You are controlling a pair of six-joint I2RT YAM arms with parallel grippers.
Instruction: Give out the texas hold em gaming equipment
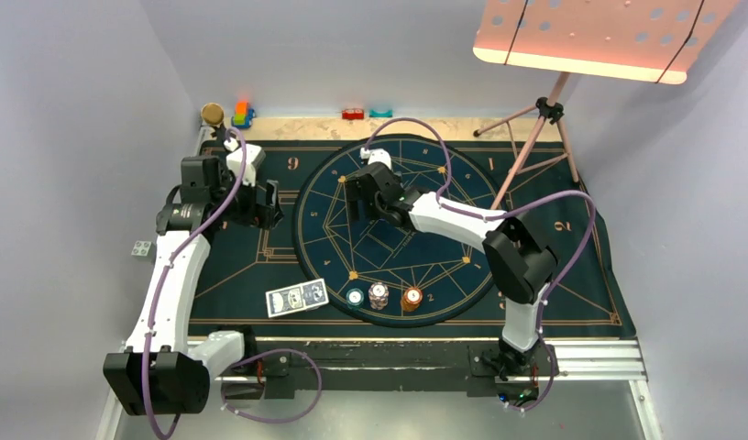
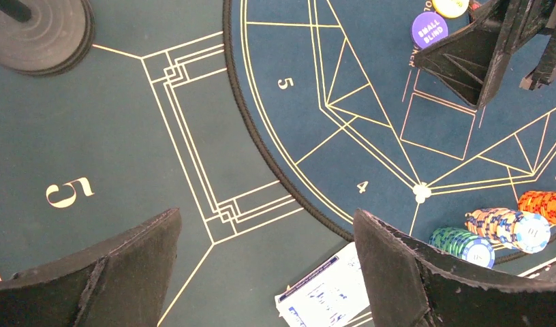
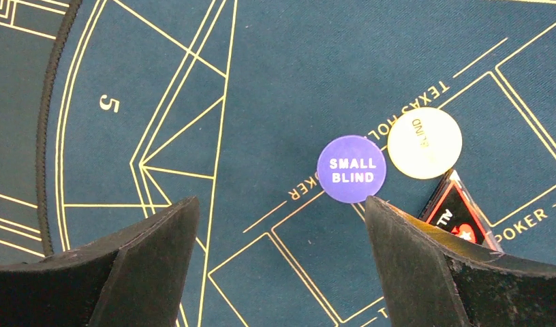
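The purple SMALL BLIND chip lies below my right gripper, toward the right in its wrist view. The gripper shifts that way next and descends astride the chip's rim.
A white oblong pack with blue and dark print lies at the front of the mat, also seen in the left wrist view. Beside it stand three chip stacks: teal, white-red and orange. My left gripper hovers open over the mat's left side, its jaws empty. My right gripper is open above the round mat. Just beyond its jaws lie a purple SMALL BLIND chip, a yellow chip and a red triangular marker, partly hidden by the right finger.
A round mat lies on a larger dark rectangular mat. Along the back edge stand a cork-topped black stand and toy blocks. A pink music stand on tripod legs rises at the back right.
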